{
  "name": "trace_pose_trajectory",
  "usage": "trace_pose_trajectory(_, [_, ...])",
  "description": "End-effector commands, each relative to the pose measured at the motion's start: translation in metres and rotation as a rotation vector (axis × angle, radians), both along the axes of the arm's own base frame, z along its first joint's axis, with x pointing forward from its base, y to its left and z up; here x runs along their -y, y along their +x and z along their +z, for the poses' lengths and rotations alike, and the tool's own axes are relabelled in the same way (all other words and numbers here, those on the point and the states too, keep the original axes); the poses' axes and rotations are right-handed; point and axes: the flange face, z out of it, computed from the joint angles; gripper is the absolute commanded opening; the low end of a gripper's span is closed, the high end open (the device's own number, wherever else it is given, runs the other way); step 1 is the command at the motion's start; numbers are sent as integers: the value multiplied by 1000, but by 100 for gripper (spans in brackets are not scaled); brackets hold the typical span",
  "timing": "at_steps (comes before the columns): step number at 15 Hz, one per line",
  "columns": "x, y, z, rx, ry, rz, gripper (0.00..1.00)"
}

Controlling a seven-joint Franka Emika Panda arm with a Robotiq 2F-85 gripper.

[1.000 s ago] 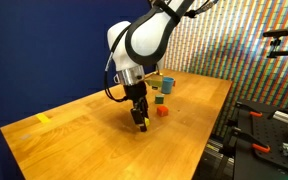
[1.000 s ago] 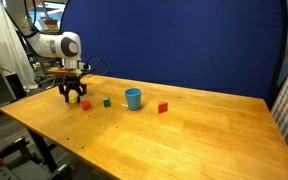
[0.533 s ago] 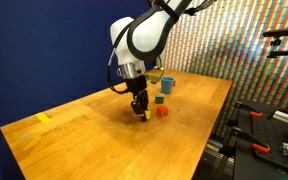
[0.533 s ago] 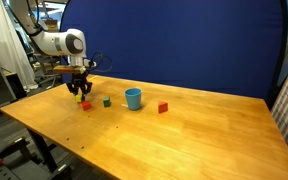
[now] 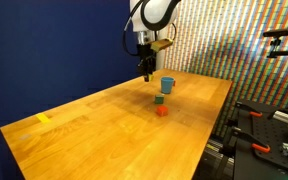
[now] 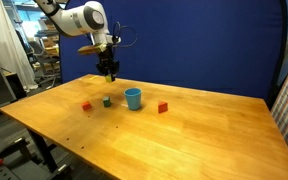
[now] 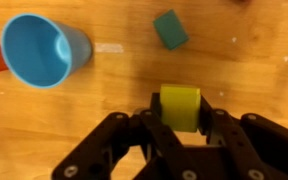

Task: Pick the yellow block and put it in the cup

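The gripper carries the yellow block left in the wrist view over the blue cup's opening [image 5: 167, 79] [image 7: 37, 50] next, since the block still hangs beside the blue cup.
My gripper [image 7: 180, 112] is shut on the yellow block [image 7: 180, 100], a small bright yellow cube that sits between the two black fingers. In both exterior views the gripper [image 5: 147, 72] [image 6: 109, 73] hangs well above the table, beside the blue cup and higher than it. The blue cup [image 7: 39, 50] stands upright and looks empty at the upper left of the wrist view. It also shows in both exterior views [image 5: 167, 85] [image 6: 133, 98].
A green cube [image 7: 170, 28] [image 6: 107, 101] [image 5: 159, 99] lies near the cup. One red cube [image 6: 86, 105] lies beside the green one, another [image 6: 163, 107] past the cup. A flat yellow piece [image 5: 44, 118] lies near the wooden table's far corner.
The gripper has risen from the table with the yellow block in it and moved towards the cup. The cup and the other cubes have not moved.
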Motion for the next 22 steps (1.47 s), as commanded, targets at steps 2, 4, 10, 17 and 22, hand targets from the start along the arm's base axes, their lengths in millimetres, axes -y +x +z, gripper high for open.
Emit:
trace_pose_trajectory(2, [56,0,51,106,-36,-148,11])
trace_pose_trajectory(4, [76,4,53,118,-49,-191,11])
trace_pose_trajectory(10, [130,0,35,103,-83,-320,11])
trace_pose_trajectory(17, [153,-9,22,42,-64,-365,84])
trace_pose_trajectory(22, [153,-25,13,-17,-3,-379,100])
